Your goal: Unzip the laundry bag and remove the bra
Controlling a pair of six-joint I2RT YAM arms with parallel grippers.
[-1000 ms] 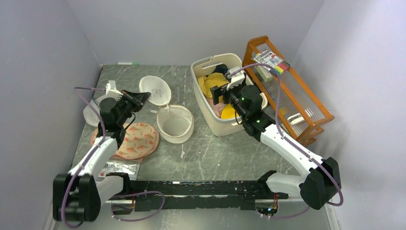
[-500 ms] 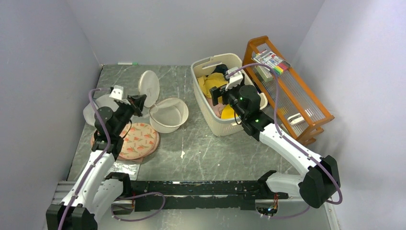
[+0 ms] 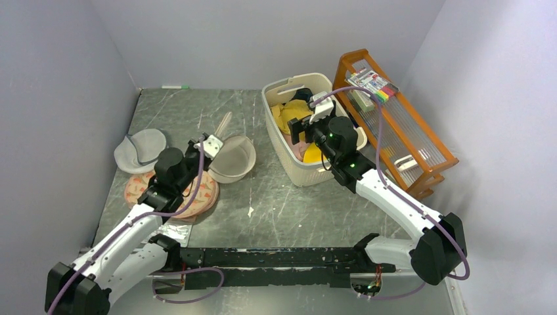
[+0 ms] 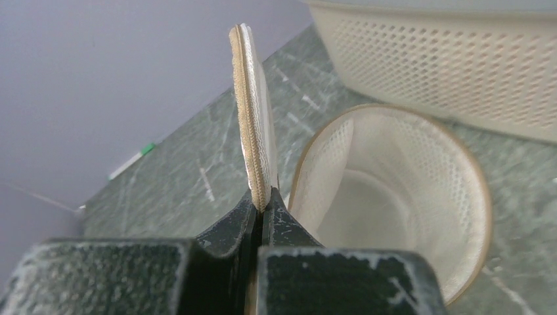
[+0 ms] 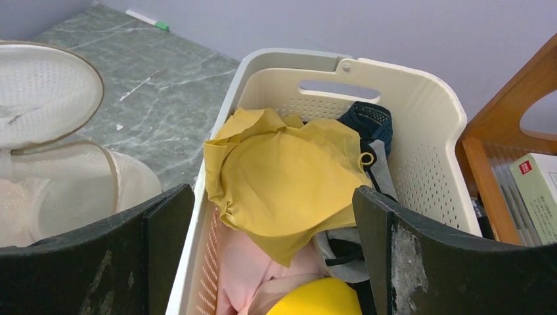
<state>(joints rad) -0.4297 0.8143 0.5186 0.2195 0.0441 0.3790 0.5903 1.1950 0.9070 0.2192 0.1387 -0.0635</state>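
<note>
The bag's bowl is open and empty, so the left gripper will swing the lid's zip rim to the right in the top view, over the bag's bowl [image 4: 394, 197], and open.
The cream-white mesh laundry bag [image 3: 233, 157] lies unzipped on the table, its bowl open and empty and its lid standing edge-on. My left gripper [image 3: 209, 146] is shut on the lid's zip rim, with the jaws pressed together on the beige zip tape [image 4: 253, 131]; the bowl [image 4: 394, 197] is just to the right. The mustard-yellow bra [image 5: 289, 177] lies on top of the clothes in the cream basket [image 3: 289, 164]. My right gripper [image 3: 301, 129] hangs open and empty over that basket, and its fingers [image 5: 164, 223] straddle the bra from above without touching it.
A pink printed round bag [image 3: 180, 193] lies under my left arm, with a grey round bag [image 3: 140, 149] at far left. The basket also holds pale pink, orange-yellow [image 5: 322, 298], grey and dark blue clothes. A wooden rack [image 3: 394, 125] stands to its right. A foil packet [image 3: 164, 231] lies near front.
My left arm has swung right, keeping hold of the lid. The lid turned from flat to edge-on and the bag shifted. The right arm has not moved.
</note>
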